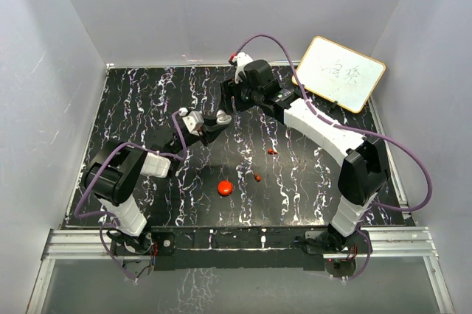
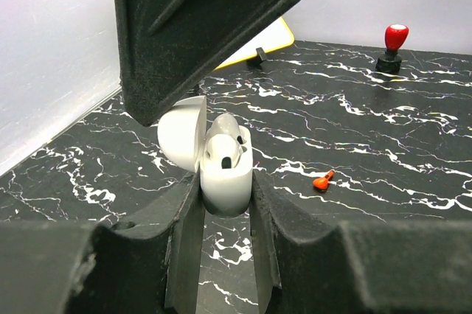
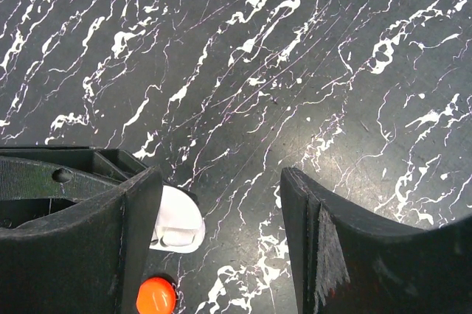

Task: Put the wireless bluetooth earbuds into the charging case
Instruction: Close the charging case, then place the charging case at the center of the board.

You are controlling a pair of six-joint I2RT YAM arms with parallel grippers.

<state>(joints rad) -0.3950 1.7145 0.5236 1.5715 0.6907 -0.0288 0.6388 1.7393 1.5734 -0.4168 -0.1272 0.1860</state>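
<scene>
My left gripper tilts downward next, lowers the white charging case [image 2: 225, 178] onto the bare tabletop below and releases it, since it holds the case above the table.
My left gripper [image 2: 225, 203] is shut on the white charging case [image 2: 225, 178], which stands upright with its lid [image 2: 183, 133] swung open. A whitish earbud [image 2: 224, 127] pokes out of the case's top, beside a second one. A red earbud [image 2: 322, 180] lies on the table right of the case. The top view shows two red earbuds [image 1: 273, 151] [image 1: 258, 178]. My right gripper [image 3: 221, 240] is open and empty just above the case [image 3: 177, 220]. One of its fingers [image 2: 199, 34] hangs over the lid. Both grippers [image 1: 214, 124] [image 1: 227, 106] meet mid-table.
A red stamp on a black base [image 1: 225, 187] stands on the black marbled table [image 1: 147, 107], and shows in the left wrist view [image 2: 394, 41] only [image 3: 155, 298]. A whiteboard [image 1: 339, 72] leans at the back right. Grey walls enclose the table.
</scene>
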